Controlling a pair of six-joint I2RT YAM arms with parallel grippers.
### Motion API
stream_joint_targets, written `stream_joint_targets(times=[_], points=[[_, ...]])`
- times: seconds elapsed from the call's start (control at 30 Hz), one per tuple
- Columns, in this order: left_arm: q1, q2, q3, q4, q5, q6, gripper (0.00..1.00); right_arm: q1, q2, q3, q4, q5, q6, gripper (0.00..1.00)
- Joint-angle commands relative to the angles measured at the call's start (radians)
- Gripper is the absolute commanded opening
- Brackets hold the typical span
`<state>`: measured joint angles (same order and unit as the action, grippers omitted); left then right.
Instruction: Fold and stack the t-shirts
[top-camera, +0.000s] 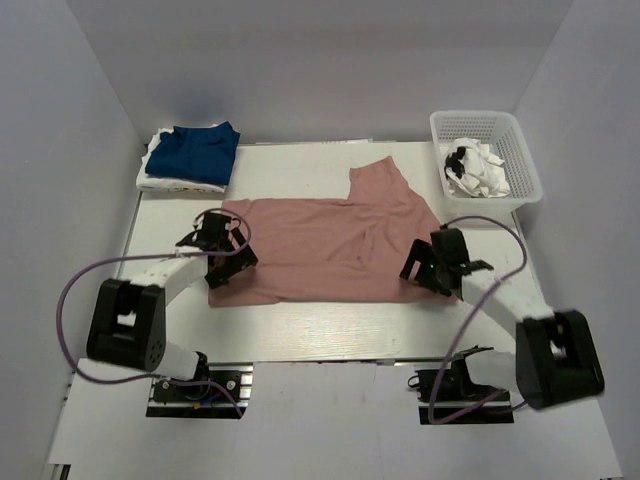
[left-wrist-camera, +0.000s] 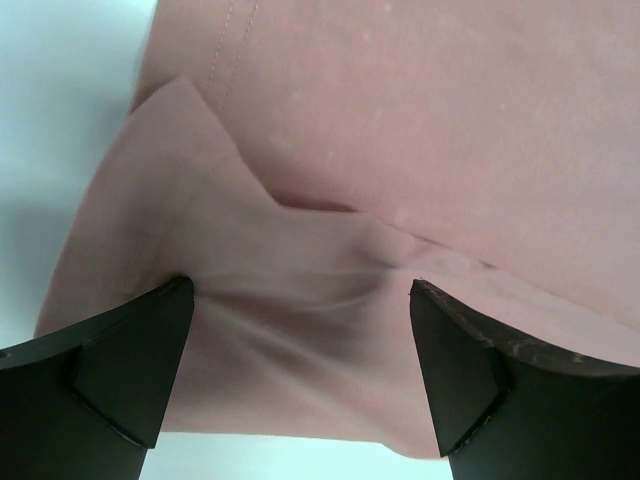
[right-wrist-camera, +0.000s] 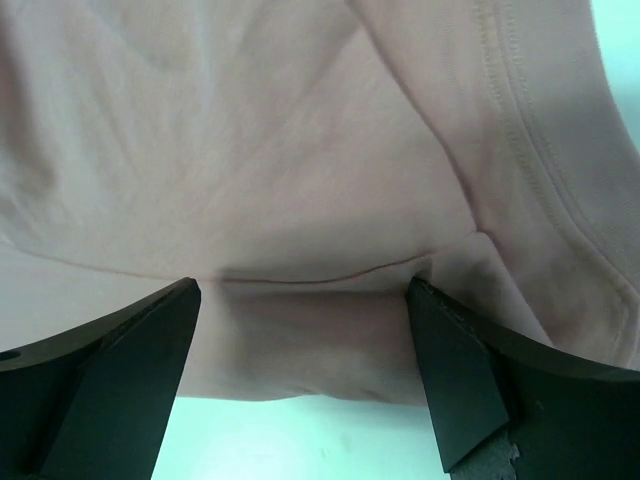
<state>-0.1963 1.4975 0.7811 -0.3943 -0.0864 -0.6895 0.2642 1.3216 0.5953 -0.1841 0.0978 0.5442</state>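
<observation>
My left gripper should move outward over the dusty-pink t-shirt (top-camera: 320, 240) to its far corner by the navy blue shirt and close next, as the near side is folded in but the far side still lies spread.
The dusty-pink t-shirt (top-camera: 320, 240) lies spread across the middle of the table, one sleeve pointing to the back. My left gripper (top-camera: 224, 262) is open over its near-left corner; in the left wrist view (left-wrist-camera: 300, 345) the pink cloth (left-wrist-camera: 300, 300) lies between the spread fingers (left-wrist-camera: 130, 360). My right gripper (top-camera: 430, 268) is open over the near-right edge; in the right wrist view (right-wrist-camera: 300, 350) a pink fold (right-wrist-camera: 310, 330) lies between the fingers (right-wrist-camera: 455, 380). A folded navy blue shirt (top-camera: 195, 152) lies on a white one (top-camera: 160, 182) at the back left.
A white plastic basket (top-camera: 487, 155) with a white-and-black cloth (top-camera: 478, 170) stands at the back right. Grey walls close in the table on three sides. Purple cables loop beside both arms.
</observation>
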Motion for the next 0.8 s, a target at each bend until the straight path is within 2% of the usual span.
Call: stream_joint_targets(times=[0.0,0.1,0.17,0.2,0.3,0.33,0.47,0.53,0.57,0.77], points=[[-0.002,-0.118,-0.153,-0.234,0.04,-0.085,1.0,0.001,-0.179,-0.155,-0.262,-0.01,0.1,0.9],[-0.002,-0.293,-0.189,-0.34,0.05,-0.129,1.0,0.016,-0.384,-0.184,-0.403,0.008,0.12,0.9],[-0.002,-0.379,-0.189,-0.37,0.052,-0.151,1.0,0.021,-0.484,-0.172,-0.399,-0.016,0.12,0.9],[-0.002,-0.452,-0.16,-0.379,0.053,-0.166,1.0,0.03,-0.492,-0.167,-0.393,-0.041,0.111,0.9],[-0.002,-0.505,-0.053,-0.336,-0.012,-0.148,1.0,0.044,-0.463,-0.051,-0.347,-0.026,0.062,0.9],[-0.002,-0.505,-0.024,-0.327,-0.053,-0.134,1.0,0.044,-0.409,-0.002,-0.324,-0.012,0.045,0.9],[0.023,-0.406,0.118,-0.316,-0.167,-0.096,1.0,0.043,-0.297,0.145,-0.171,0.048,-0.03,0.9],[0.023,-0.349,0.142,-0.247,-0.15,-0.046,1.0,0.038,-0.233,0.181,-0.079,0.051,-0.056,0.9],[0.032,-0.311,0.192,-0.238,-0.15,-0.036,1.0,0.04,-0.187,0.255,-0.06,0.069,-0.072,0.9],[0.078,0.058,0.452,-0.295,-0.233,-0.027,1.0,0.023,0.159,0.544,-0.081,0.155,-0.122,0.9]])
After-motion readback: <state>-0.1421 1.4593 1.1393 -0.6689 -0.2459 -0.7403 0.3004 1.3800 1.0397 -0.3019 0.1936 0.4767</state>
